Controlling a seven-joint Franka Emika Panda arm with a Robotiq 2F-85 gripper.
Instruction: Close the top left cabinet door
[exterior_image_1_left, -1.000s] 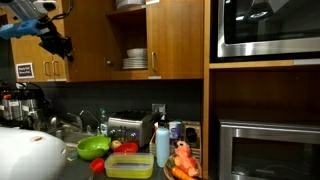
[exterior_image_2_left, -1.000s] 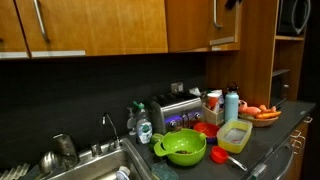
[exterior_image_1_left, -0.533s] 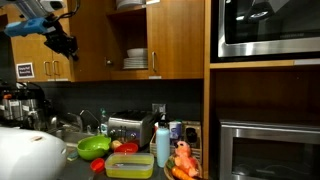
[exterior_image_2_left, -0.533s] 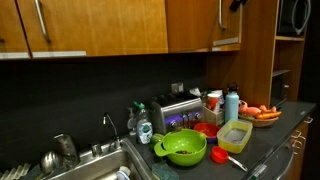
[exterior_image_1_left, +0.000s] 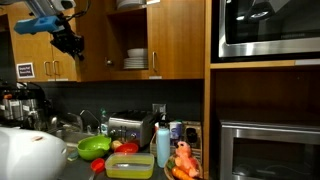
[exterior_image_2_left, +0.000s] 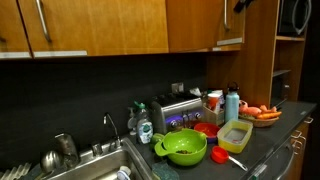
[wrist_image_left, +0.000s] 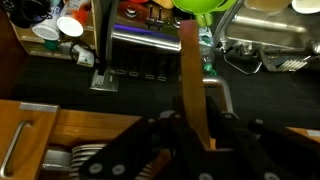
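Note:
The door is still partly open, so my gripper will swing the door's free edge outward toward the shelf with stacked plates and then let go of it.
The top left cabinet door (exterior_image_1_left: 95, 40) is honey-brown wood and stands partly open, with stacked plates (exterior_image_1_left: 135, 60) showing on the shelf behind it. It also shows in an exterior view (exterior_image_2_left: 228, 25), with its silver bar handle low down. My gripper (exterior_image_1_left: 70, 42) is at the door's free edge, high up; in an exterior view (exterior_image_2_left: 241, 5) only its tip shows at the top. In the wrist view the door (wrist_image_left: 190, 70) appears edge-on, running between my gripper's (wrist_image_left: 193, 135) two fingers, which sit close on either side of it.
The matching door (exterior_image_1_left: 180, 40) to the right is shut. A silver microwave (exterior_image_1_left: 265, 28) is built in beside it. Below, the counter holds a toaster (exterior_image_1_left: 130, 128), a green bowl (exterior_image_2_left: 185, 148), bottles and a sink (exterior_image_2_left: 90, 160).
My gripper has moved toward the cabinet, and the door's free edge and handle have swung with it, narrowing the opening.

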